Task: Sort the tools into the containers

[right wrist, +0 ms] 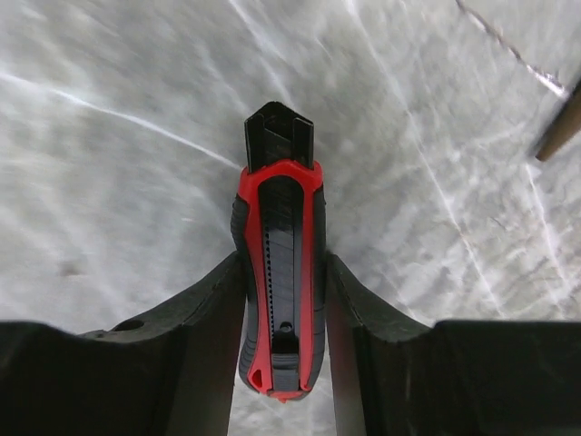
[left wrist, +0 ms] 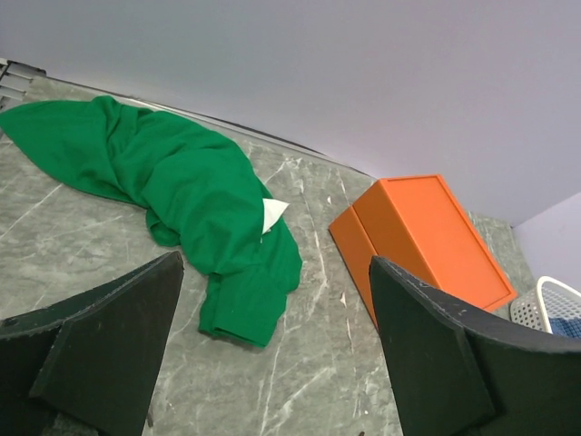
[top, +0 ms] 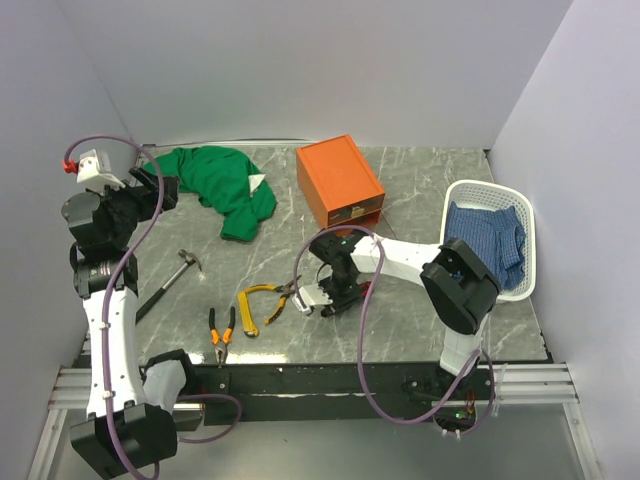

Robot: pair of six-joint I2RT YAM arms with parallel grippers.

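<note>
The orange box's drawer front (top: pixel 357 213) is outward of my right gripper, so next it will lift the pinched knife, carry it outward and release it near that front.
In the right wrist view a red-black utility knife (right wrist: pixel 277 209) is held lengthwise above the marble. My right gripper (right wrist: pixel 284 265) is shut on it, both fingers pressing its sides. From above, that right gripper (top: pixel 335 300) sits low at the table's front centre and the knife is hidden under it. Yellow-handled pliers (top: pixel 262 298) lie just left of it, orange-black pliers (top: pixel 221 335) near the front edge, and a black-handled hammer (top: pixel 170 280) farther left. The orange box (top: pixel 340 180) with its drawers stands at the back. My left gripper (top: pixel 150 185) hangs open and empty, raised at the far left.
A crumpled green cloth (top: pixel 215 185) lies at the back left, beside the orange box (left wrist: pixel 427 232). A white basket (top: pixel 495 240) with a blue cloth stands at the right edge. The left wrist view shows the green cloth (left wrist: pixel 182 191) beyond my open left gripper (left wrist: pixel 277 272).
</note>
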